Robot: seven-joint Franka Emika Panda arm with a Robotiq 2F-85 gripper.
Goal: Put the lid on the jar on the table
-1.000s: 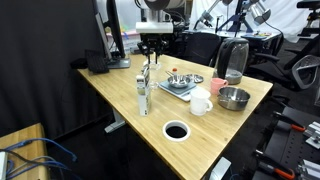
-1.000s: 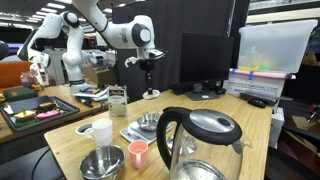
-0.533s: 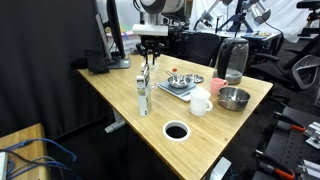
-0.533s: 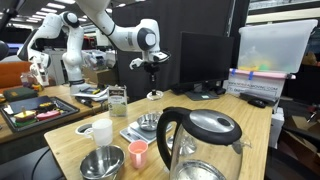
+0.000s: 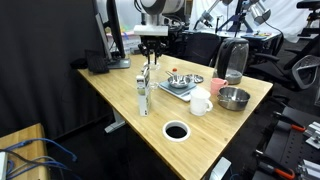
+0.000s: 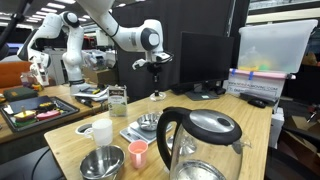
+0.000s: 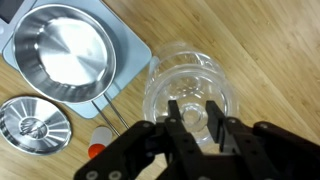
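Next, my gripper carries the lid down onto the jar's round opening (image 7: 190,92) and then releases it, since the lid still sits apart.
The jar (image 5: 144,93) stands upright on the light-wood table (image 5: 130,130), left of a grey kitchen scale. From the wrist view I look straight down into its clear round mouth (image 7: 190,85). My gripper (image 5: 150,66) hangs just above the jar and also shows in an exterior view (image 6: 157,66). In the wrist view its fingers (image 7: 192,118) stand close together, shut on the lid (image 7: 192,112), a wide clear disc held by its knob. The lid sits over the near part of the jar's mouth and is apart from it.
A grey kitchen scale (image 5: 190,90) with a steel bowl (image 7: 60,60) lies beside the jar. A round metal cover (image 7: 35,125) lies by the kitchen scale. A white cup (image 5: 200,102), a steel bowl (image 5: 234,98), a kettle (image 5: 232,60) and a white ring with a dark centre (image 5: 176,131) stand to the right.
My gripper has shifted a little sideways above the jar with the lid still in it. The jar and the other things have not moved.
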